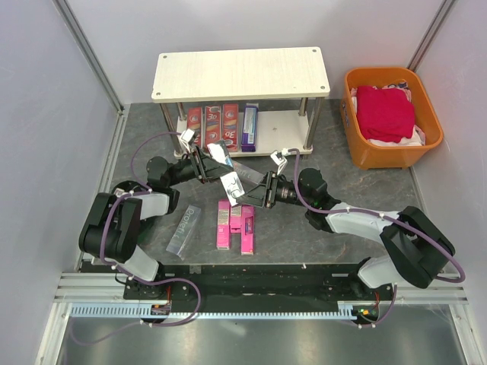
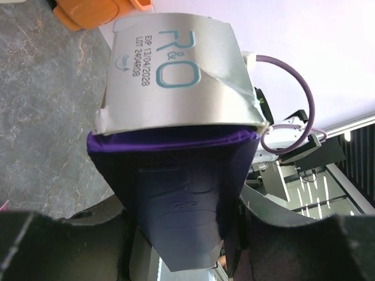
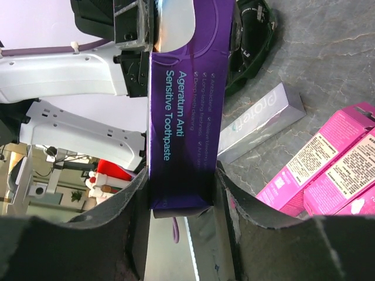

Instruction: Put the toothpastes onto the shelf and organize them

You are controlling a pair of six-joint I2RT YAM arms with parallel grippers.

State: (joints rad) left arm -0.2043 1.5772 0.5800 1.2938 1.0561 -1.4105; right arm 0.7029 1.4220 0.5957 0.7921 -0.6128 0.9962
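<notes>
The blue-and-white carton has bare lower board (image 1: 268,134) beside it. My right gripper will next carry the purple carton outward onto that spot and let it go.
A purple toothpaste carton (image 1: 226,170) with silver ends hangs above the table between both grippers. My left gripper (image 1: 207,162) is shut on its far end, and my right gripper (image 1: 245,193) is shut on its near end. In the left wrist view the carton (image 2: 176,175) fills the gap between the fingers of the gripper (image 2: 181,234). In the right wrist view the carton (image 3: 184,117) is clamped in the gripper (image 3: 179,193). The shelf (image 1: 242,72) stands at the back. Its lower board holds three red cartons (image 1: 212,124) and a blue-and-white one (image 1: 249,125).
Three pink cartons (image 1: 236,225) lie on the table below the grippers and also show in the right wrist view (image 3: 328,164). A silver-grey carton (image 1: 183,230) lies to their left. An orange basket (image 1: 365,152) with red cloth stands at the back right.
</notes>
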